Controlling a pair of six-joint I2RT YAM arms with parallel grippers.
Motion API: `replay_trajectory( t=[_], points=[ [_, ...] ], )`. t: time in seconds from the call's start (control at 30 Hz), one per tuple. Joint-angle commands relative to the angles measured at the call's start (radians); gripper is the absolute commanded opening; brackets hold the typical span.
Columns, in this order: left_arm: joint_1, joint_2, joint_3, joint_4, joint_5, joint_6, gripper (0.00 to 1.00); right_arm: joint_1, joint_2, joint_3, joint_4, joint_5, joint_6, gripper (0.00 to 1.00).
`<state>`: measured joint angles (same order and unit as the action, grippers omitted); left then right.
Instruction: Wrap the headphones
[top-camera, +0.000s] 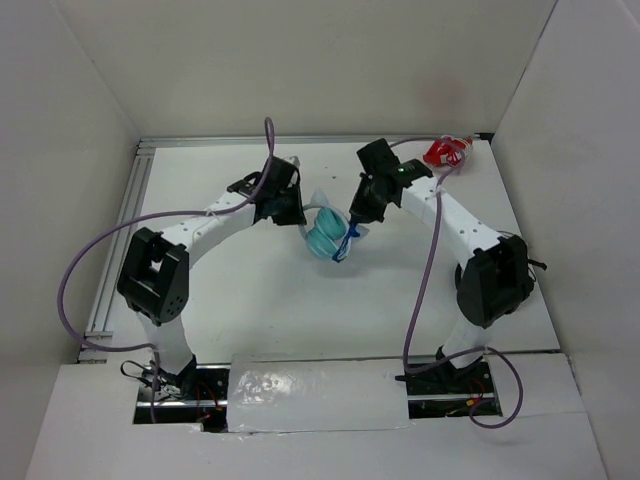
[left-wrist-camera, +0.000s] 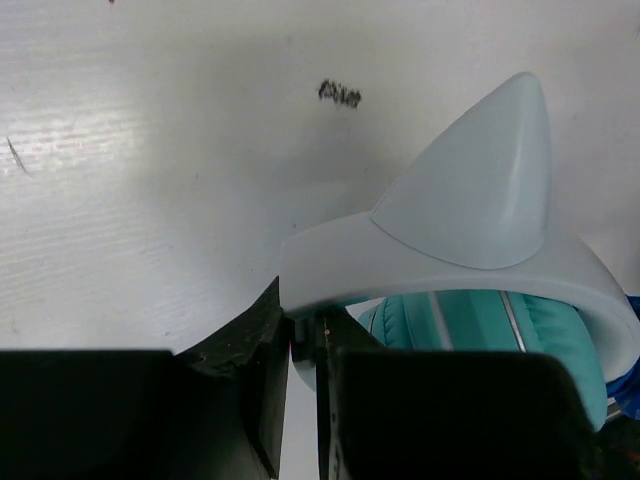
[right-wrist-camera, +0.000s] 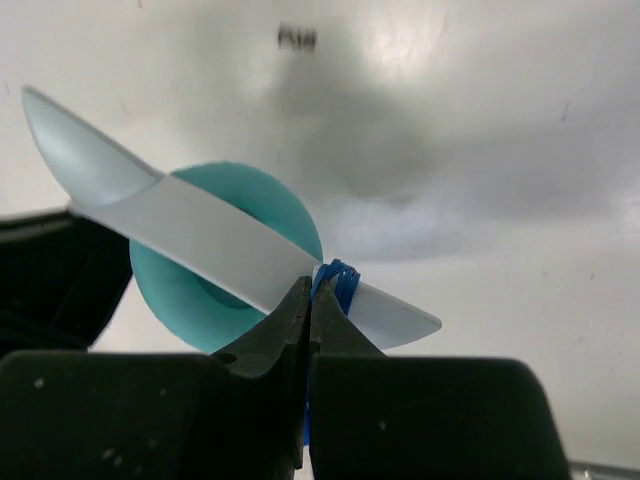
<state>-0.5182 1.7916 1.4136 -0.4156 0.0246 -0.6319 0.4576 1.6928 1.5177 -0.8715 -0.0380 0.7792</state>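
Observation:
The cord is wound around the headband (left-wrist-camera: 440, 270), so my left gripper should next move outward and down to the bare far part of the tabletop and let go of the headband.
The headphones (top-camera: 323, 240) are held above the middle of the table between both arms. Their teal ear cups (left-wrist-camera: 480, 322) sit under a white headband (left-wrist-camera: 440, 270) with a pointed ear (left-wrist-camera: 490, 180). My left gripper (top-camera: 298, 222) (left-wrist-camera: 303, 330) is shut on the headband's end. The thin dark-blue cord (right-wrist-camera: 342, 283) is wound in several turns round the headband (right-wrist-camera: 200, 235) near its other pointed ear. My right gripper (top-camera: 354, 228) (right-wrist-camera: 311, 292) is shut on the cord right at those turns. A teal cup (right-wrist-camera: 190, 295) shows behind the band.
A small red and white object (top-camera: 445, 152) lies at the far right of the table, behind the right arm. A metal rail (top-camera: 120, 240) runs along the left edge. White walls enclose the table on three sides.

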Motion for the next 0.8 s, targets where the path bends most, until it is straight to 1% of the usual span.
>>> replay_trajectory(
  t=[0.0, 0.07, 0.17, 0.2, 0.23, 0.3, 0.33, 0.37, 0.4, 0.43, 0.47, 0.53, 0.57, 0.6, 0.67, 0.7, 0.73, 0.77],
  points=[
    [0.041, 0.06, 0.148, -0.043, 0.115, -0.11, 0.0, -0.007, 0.073, 0.139, 0.054, 0.242, 0.042, 0.0],
    [0.072, 0.115, 0.197, -0.058, 0.133, -0.138, 0.0, -0.007, 0.139, 0.225, 0.055, 0.294, 0.031, 0.0],
    [0.101, 0.193, 0.321, -0.061, 0.156, -0.163, 0.0, -0.017, 0.24, 0.334, 0.094, 0.345, 0.003, 0.0],
    [0.109, 0.212, 0.347, -0.063, 0.173, -0.166, 0.0, -0.02, 0.289, 0.375, 0.162, 0.342, -0.044, 0.0],
    [0.122, 0.23, 0.369, -0.058, 0.179, -0.184, 0.0, -0.026, 0.306, 0.383, 0.208, 0.34, -0.076, 0.0],
    [0.138, 0.288, 0.432, -0.054, 0.186, -0.204, 0.0, -0.028, 0.344, 0.421, 0.271, 0.349, -0.112, 0.0],
    [0.153, 0.305, 0.452, -0.048, 0.193, -0.219, 0.0, -0.03, 0.376, 0.429, 0.337, 0.354, -0.124, 0.0],
    [0.161, 0.34, 0.488, -0.046, 0.199, -0.235, 0.0, -0.033, 0.395, 0.443, 0.36, 0.366, -0.127, 0.0],
    [0.168, 0.357, 0.505, -0.039, 0.207, -0.242, 0.0, -0.033, 0.434, 0.473, 0.412, 0.406, -0.129, 0.0],
    [0.187, 0.392, 0.518, -0.019, 0.221, -0.262, 0.0, -0.039, 0.455, 0.489, 0.437, 0.415, -0.138, 0.0],
    [0.196, 0.409, 0.553, -0.012, 0.238, -0.275, 0.0, -0.04, 0.482, 0.548, 0.446, 0.429, -0.135, 0.0],
    [0.228, 0.463, 0.596, 0.029, 0.305, -0.308, 0.0, -0.051, 0.577, 0.617, 0.466, 0.414, -0.143, 0.0],
    [0.234, 0.479, 0.607, 0.055, 0.314, -0.316, 0.0, -0.054, 0.649, 0.706, 0.459, 0.402, -0.141, 0.0],
    [0.239, 0.5, 0.625, 0.06, 0.304, -0.333, 0.0, -0.057, 0.681, 0.746, 0.463, 0.388, -0.136, 0.0],
    [0.254, 0.58, 0.734, 0.019, 0.296, -0.368, 0.0, -0.06, 0.764, 0.83, 0.492, 0.354, -0.143, 0.0],
    [0.262, 0.629, 0.773, 0.002, 0.278, -0.397, 0.0, -0.06, 0.783, 0.846, 0.52, 0.318, -0.147, 0.09],
    [0.265, 0.65, 0.824, 0.004, 0.238, -0.402, 0.0, -0.057, 0.795, 0.851, 0.551, 0.299, -0.162, 0.14],
    [0.268, 0.666, 0.837, 0.005, 0.229, -0.416, 0.0, -0.051, 0.82, 0.846, 0.622, 0.288, -0.163, 0.18]
  ],
)
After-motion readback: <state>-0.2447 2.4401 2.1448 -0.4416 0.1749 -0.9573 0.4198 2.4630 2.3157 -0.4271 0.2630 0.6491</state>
